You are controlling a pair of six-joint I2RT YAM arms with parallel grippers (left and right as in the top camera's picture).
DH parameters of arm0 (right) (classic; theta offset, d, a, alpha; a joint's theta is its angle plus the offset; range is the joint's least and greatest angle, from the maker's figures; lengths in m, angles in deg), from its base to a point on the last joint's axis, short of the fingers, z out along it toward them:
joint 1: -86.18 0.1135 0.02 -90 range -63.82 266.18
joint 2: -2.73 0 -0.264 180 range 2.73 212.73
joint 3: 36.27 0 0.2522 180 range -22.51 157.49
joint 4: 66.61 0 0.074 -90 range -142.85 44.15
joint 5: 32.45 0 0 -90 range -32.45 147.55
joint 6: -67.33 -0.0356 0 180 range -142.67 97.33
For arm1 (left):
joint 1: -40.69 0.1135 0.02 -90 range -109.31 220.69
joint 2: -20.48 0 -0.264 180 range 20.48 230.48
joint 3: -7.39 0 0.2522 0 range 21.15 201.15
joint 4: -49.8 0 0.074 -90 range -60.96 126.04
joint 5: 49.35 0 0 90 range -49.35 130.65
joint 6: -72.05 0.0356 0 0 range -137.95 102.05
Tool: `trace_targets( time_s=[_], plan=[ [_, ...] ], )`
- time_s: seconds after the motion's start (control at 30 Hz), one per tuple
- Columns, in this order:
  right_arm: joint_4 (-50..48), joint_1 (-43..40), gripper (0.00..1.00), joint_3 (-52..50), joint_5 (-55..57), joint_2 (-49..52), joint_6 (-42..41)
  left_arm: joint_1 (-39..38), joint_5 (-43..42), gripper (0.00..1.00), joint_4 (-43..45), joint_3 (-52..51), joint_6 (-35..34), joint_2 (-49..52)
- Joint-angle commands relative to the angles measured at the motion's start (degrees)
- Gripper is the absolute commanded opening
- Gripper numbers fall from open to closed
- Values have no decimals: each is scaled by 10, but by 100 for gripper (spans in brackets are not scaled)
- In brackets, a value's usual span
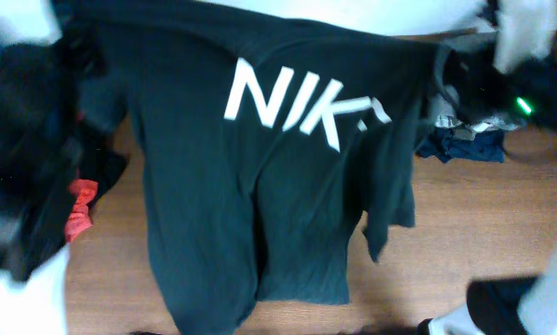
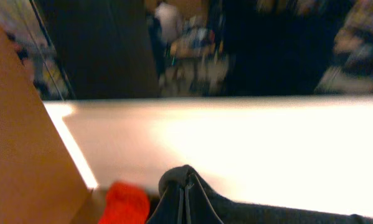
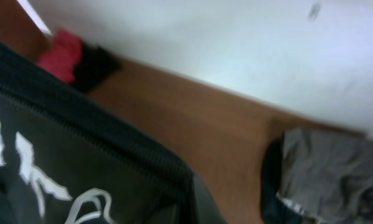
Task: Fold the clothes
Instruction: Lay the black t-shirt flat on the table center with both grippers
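To get the shirt's shoulder down toward the table's far edge, my left gripper needs to lower and move outward next, because the black T-shirt still hangs raised above the wooden table.
The large black T-shirt [image 1: 259,205] with white block letters is stretched out wide and hangs over the wooden table [image 1: 473,233], its hem near the front edge. My left gripper [image 2: 185,208] is shut on a peak of its dark cloth [image 2: 248,208] at the shirt's left shoulder. My right gripper [image 3: 195,211] is at the shirt's right shoulder, where the ribbed edge [image 3: 111,140] and white letters show at the lower left of the right wrist view; its fingers are mostly covered by cloth. Both arms are blurred in the overhead view.
A red garment [image 1: 78,209] lies on dark cloth at the table's left; it also shows in the left wrist view [image 2: 127,202]. Grey [image 3: 329,168] and navy [image 1: 464,144] garments are piled at the back right. A dark part of my right arm shows at the front right corner.
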Motion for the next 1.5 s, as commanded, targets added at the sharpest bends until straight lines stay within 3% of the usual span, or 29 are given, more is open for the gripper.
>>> trace_targets(
  time_s=[0.0, 0.33, 0.67, 0.7, 0.73, 0.77, 0.8, 0.97, 1.1, 1.37, 1.47],
  plan=[
    [-1, -3, 4, -1, 49, 61, -1, 14, 75, 1, 3, 2, 7, 50],
    [-125, -1, 4, -1, 45, 270, 0, 46, 73, 1, 46, 2, -7, 264],
    [-358, 17, 4, -1, 45, 463, -37, 52, 73, 1, 231, 2, -6, 492],
    [-374, 20, 17, -1, 45, 475, -37, 52, 73, 9, 249, 2, -6, 507],
    [-389, 22, 47, -1, 45, 486, -37, 52, 73, 33, 269, 2, -6, 524],
    [-407, 24, 99, -1, 46, 497, -37, 52, 73, 66, 288, 2, -6, 539],
    [-414, 26, 98, -1, 47, 501, -37, 52, 73, 99, 300, 2, -6, 549],
    [-414, 26, 98, 4, 67, 493, -52, 52, 71, 99, 292, 3, -6, 556],
    [-347, 19, 98, 23, 66, 457, -78, 52, 59, 99, 213, 19, -7, 529],
    [-123, 20, 98, 45, 67, 393, -76, 51, -197, 99, -43, 33, -7, 444],
    [-60, 19, 99, 44, 67, 391, -76, 51, -245, 99, -110, 33, -36, 438]
  ],
)
